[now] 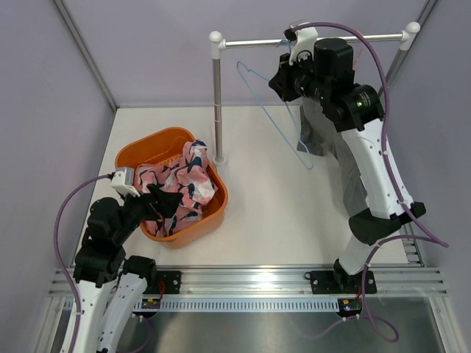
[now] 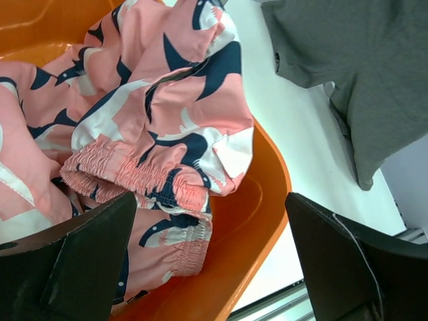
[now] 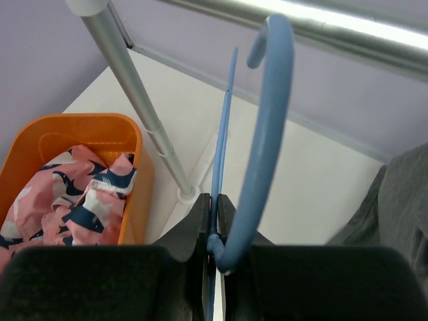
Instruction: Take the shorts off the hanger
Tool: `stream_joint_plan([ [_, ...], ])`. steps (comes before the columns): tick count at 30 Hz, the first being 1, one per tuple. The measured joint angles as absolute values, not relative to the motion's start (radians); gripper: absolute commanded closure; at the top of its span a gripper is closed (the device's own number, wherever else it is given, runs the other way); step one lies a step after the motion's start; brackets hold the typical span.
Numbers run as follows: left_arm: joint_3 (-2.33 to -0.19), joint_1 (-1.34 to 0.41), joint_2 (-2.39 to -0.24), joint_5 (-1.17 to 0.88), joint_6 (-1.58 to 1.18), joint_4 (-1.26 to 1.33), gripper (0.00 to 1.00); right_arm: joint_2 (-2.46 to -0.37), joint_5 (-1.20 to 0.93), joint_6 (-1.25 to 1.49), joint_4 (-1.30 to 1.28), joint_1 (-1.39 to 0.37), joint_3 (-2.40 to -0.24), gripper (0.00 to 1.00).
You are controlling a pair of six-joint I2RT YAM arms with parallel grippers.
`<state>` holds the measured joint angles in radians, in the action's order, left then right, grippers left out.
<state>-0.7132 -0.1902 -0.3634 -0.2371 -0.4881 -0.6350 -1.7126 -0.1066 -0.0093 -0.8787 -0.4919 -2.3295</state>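
Next, the right gripper carries the hanger's neck outward, settles the hanger's hook over the bar there and lets go, since the hook is still short of the bar.
The pink shorts with a navy print lie crumpled in the orange basket. My left gripper hangs open just above them; in the left wrist view the shorts fill the basket between my spread fingers. My right gripper is shut on the neck of a bare blue wire hanger, just under the rail. In the right wrist view the jaws pinch the hanger wire and its hook curves up toward the rail.
A grey garment hangs behind my right arm and shows in the left wrist view. The rail's metal post stands beside the basket's far corner. Grey walls close in the left, back and right sides.
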Motion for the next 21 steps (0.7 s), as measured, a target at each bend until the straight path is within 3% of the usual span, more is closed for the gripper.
stream_joint_plan([
  [21, -0.68, -0.19, -0.336, -0.276, -0.471, -0.625, 0.01, -1.883, -0.007, -0.04, -0.697, -0.49, -2.441, 1.0],
])
